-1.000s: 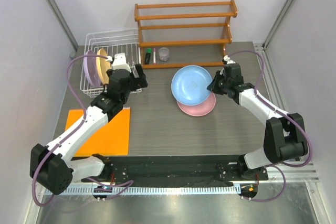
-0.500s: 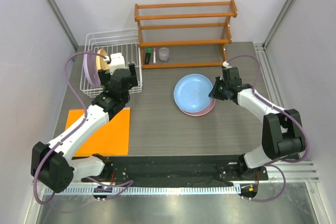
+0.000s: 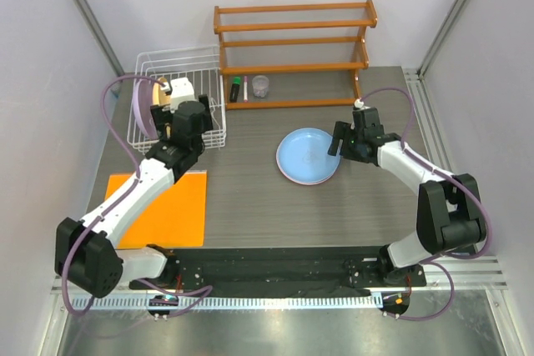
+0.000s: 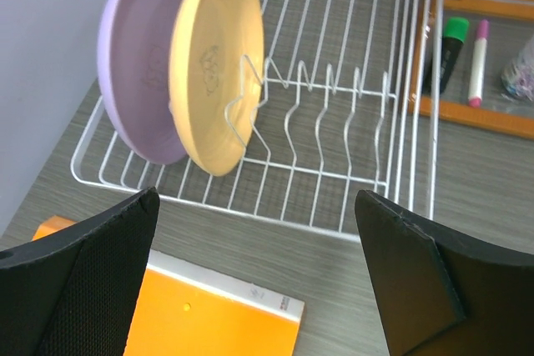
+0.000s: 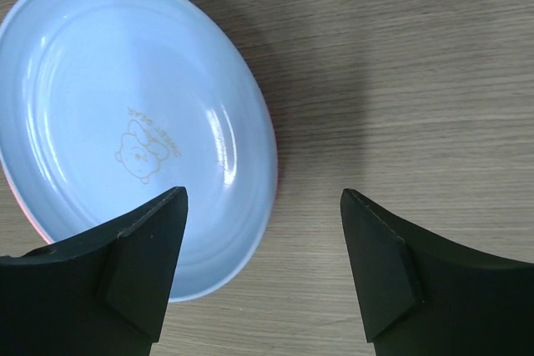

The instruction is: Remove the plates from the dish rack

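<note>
My left gripper shifts outward and to the left in the top view onto the yellow plate's lower rim (image 3: 168, 131) (image 4: 200, 156) next, as the yellow plate stands nearer than the lavender plate.
The white wire dish rack (image 3: 178, 57) stands at the back left, and the lavender plate (image 3: 142, 107) and the yellow plate (image 3: 162, 85) stand upright in it. In the left wrist view the lavender plate (image 4: 138, 64) and yellow plate (image 4: 217, 56) lean at the left end of the rack (image 4: 334, 122). My left gripper (image 3: 192, 116) hangs open at the rack's near side, holding nothing. The light blue plate (image 3: 307, 154) lies flat on the pink plate (image 3: 292, 178), of which only a rim shows. My right gripper (image 3: 344, 139) is open over the blue plate's (image 5: 125, 122) right edge.
An orange-brown wooden shelf (image 3: 292, 39) stands at the back, with a green marker (image 3: 236, 89), a pink marker (image 3: 247, 89) and a small clear cup (image 3: 260, 85) on the table behind its lowest board. An orange notepad (image 3: 167, 206) lies on the table near the left arm.
My right gripper has lowered the blue plate flat onto the pink one, then opened and let it go. My left gripper has moved closer to the rack.
</note>
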